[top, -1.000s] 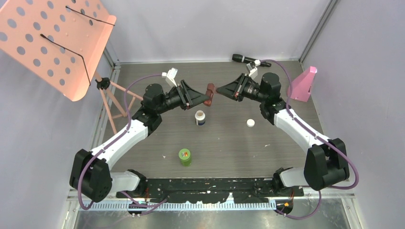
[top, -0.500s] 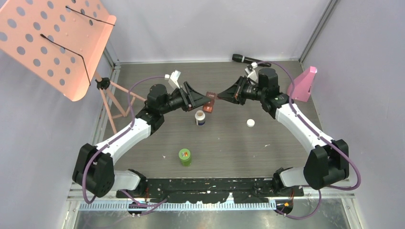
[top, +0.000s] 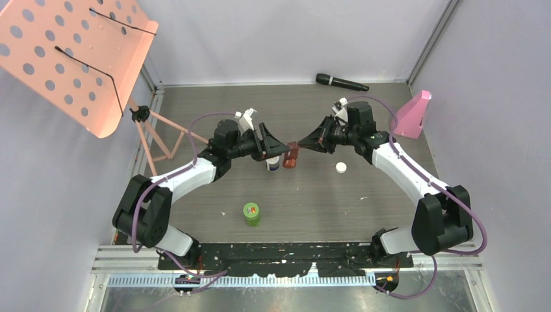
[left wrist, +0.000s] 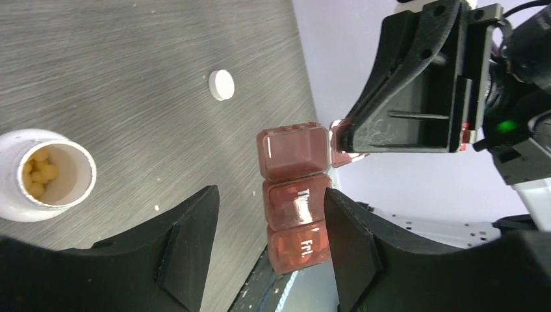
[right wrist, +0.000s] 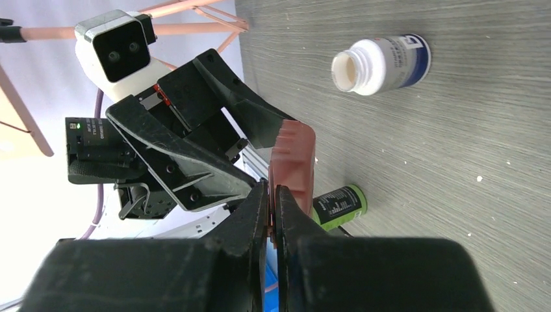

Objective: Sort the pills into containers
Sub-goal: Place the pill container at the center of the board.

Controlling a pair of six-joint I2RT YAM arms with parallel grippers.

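My right gripper will lower the pill case next, onto the table beside the white bottle (top: 294,173) (right wrist: 460,112).
A brown translucent pill case (left wrist: 295,195) with day-marked compartments hangs above the table between my two grippers. My right gripper (right wrist: 271,188) is shut on a thin lid flap of the pill case (right wrist: 294,162). My left gripper (left wrist: 269,195) stands open around the case's lower compartments; one finger touches it and the other is clearly apart. Just below in the top view, the pill case (top: 290,156) hangs next to an uncapped white bottle (top: 273,163). This white bottle (left wrist: 45,175) holds yellow pills. A green-lidded bottle (top: 251,213) stands nearer the bases.
A white cap (top: 341,168) lies on the table right of the bottle. A black microphone (top: 341,82) lies at the back and a pink object (top: 412,114) at the right. An orange perforated music stand (top: 71,55) rises at the left.
Both grippers have carried the case nearer and lower, to beside the white bottle. My left gripper has opened off the case. The right gripper stays shut on the flap.
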